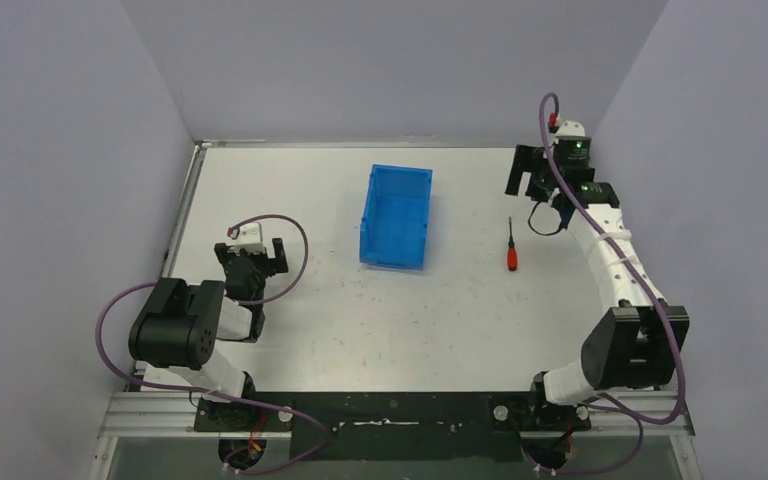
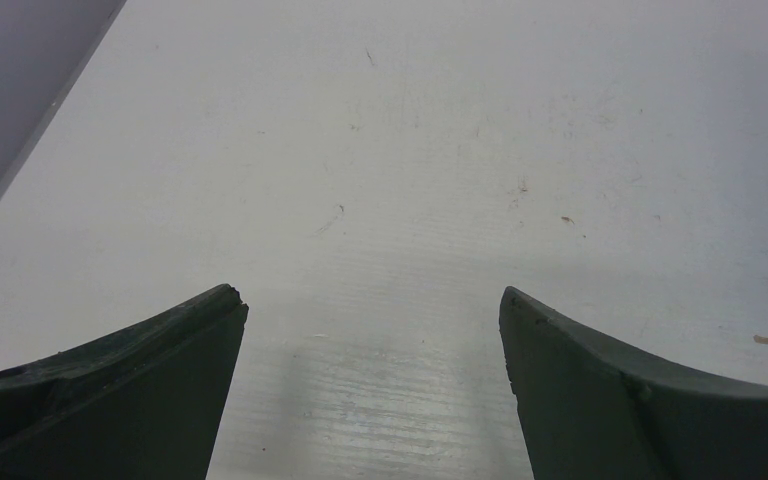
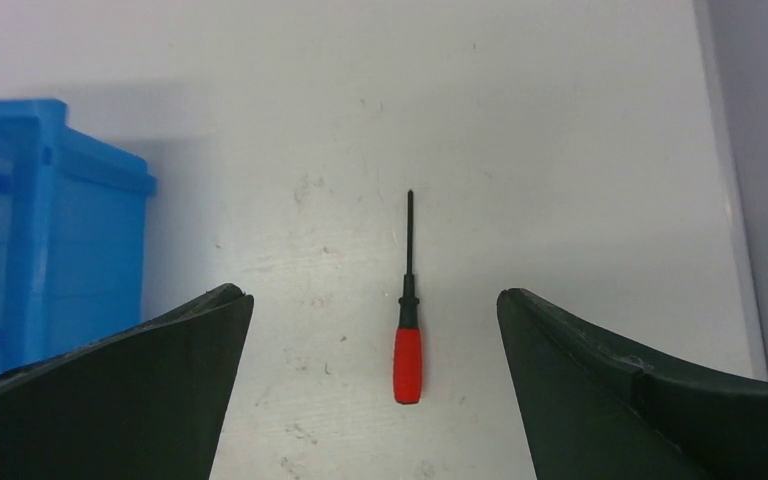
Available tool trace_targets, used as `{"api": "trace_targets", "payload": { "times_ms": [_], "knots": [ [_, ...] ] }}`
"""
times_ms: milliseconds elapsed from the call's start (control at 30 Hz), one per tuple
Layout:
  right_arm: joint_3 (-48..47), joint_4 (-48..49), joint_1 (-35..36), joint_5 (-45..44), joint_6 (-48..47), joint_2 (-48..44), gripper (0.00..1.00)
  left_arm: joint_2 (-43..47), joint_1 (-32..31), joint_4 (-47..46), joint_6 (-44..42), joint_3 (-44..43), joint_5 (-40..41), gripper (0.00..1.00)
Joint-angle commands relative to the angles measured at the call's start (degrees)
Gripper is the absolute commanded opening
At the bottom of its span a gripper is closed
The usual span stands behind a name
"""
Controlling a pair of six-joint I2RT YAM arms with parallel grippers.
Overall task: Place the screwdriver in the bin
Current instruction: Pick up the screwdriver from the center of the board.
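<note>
The screwdriver (image 1: 511, 246) lies on the table below the right gripper's open fingers, so the right gripper should next go down to where the screwdriver's red handle meets its black neck and close.
The screwdriver (image 1: 511, 246), with a red handle and a thin dark shaft, lies flat on the white table to the right of the bin. In the right wrist view the screwdriver (image 3: 407, 340) lies between my open fingers, below them, its shaft pointing away. The blue bin (image 1: 370, 215) stands upright in the middle of the table and looks empty; its corner also shows in the right wrist view (image 3: 60, 250). My right gripper (image 1: 532, 188) (image 3: 375, 295) is open and empty, above the table just beyond the screwdriver. My left gripper (image 1: 250, 255) (image 2: 373, 300) is open and empty over bare table at the left.
Grey walls enclose the table on the left, back and right. The table's metal edge strip (image 1: 188, 200) runs along the left side. Purple cables (image 1: 290, 250) loop off both arms. The table's right edge (image 3: 735, 200) lies near the screwdriver.
</note>
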State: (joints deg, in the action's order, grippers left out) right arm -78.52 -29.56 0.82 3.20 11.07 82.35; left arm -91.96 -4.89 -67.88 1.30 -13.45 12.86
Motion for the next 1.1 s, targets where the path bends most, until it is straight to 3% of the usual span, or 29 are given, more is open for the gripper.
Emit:
{"api": "trace_targets", "payload": {
  "times_ms": [0,267,767,800,967,1033,1067],
  "knots": [
    [6.11,5.04,-0.06,-1.69,1.58,4.8,0.99,-0.24,0.23,-1.58,0.63,-1.05,0.07,0.97],
    [14.32,10.28,-0.18,-2.96,3.05,12.53,0.96,-0.25,0.23,-1.61,0.63,-1.05,0.12,0.97],
    [17.68,13.3,-0.51,-1.73,3.78,20.04,0.58,-0.23,0.23,-1.61,0.68,-1.05,0.09,0.97],
    [17.62,13.26,-0.47,-1.86,3.72,20.24,0.54,-0.26,0.23,-1.56,0.65,-1.05,0.12,0.97],
    [16.58,12.27,-0.47,-2.01,3.74,20.2,0.1,-0.25,0.23,-1.6,0.63,-1.05,0.1,0.97],
    [15.74,11.31,-0.52,-2.26,3.78,19.08,0.0,-0.25,0.23,-1.57,0.64,-1.05,0.14,0.97],
    [15.23,10.78,-0.55,-2.44,3.74,18.29,0.0,-0.3,0.23,-1.58,0.63,-1.05,0.09,0.97]
  ]
}}
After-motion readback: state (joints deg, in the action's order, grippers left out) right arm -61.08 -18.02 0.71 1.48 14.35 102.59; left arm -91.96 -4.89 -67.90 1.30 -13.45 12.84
